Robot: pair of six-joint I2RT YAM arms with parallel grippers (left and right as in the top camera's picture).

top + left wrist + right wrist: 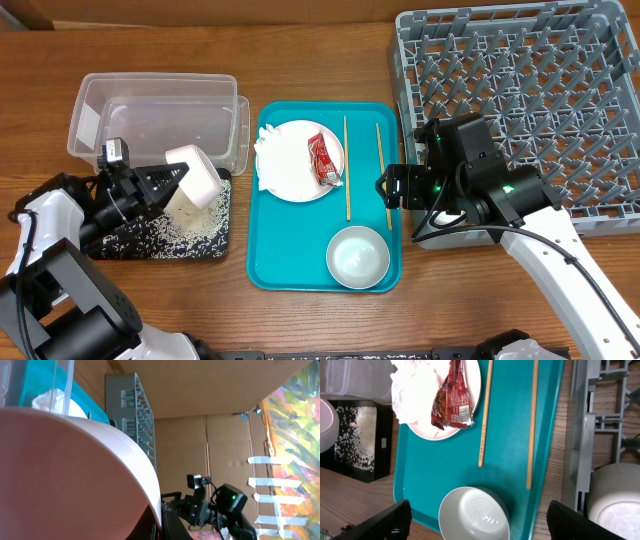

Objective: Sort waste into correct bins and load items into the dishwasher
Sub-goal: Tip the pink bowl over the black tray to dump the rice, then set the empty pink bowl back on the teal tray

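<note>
My left gripper holds the bowl, and the rice is already in the black tray (120, 248). It should next swing down onto the teal tray's bare near corner (291, 246), turn the bowl upright and release it.
My left gripper (180, 181) is shut on a pale pinkish bowl (197, 175), tipped on its side over the black tray (120, 248). White rice grains (190, 225) lie scattered in that tray. The bowl fills the lower left of the left wrist view (75, 475). My right gripper (395, 187) is open and empty, above the teal tray's right edge; in the right wrist view (480, 522) it hovers over a second white bowl (475, 515). A small white plate (290, 170) holds a crumpled napkin (268, 150) and a red packet (323, 160). Two chopsticks (346, 165) (383, 175) lie on the teal tray.
The clear tub (160, 120) stands behind the black tray. The grey dish rack (520, 100) fills the back right. The teal tray (290, 250) sits in the middle. A round white dish (615, 505) shows at the rack's near corner.
</note>
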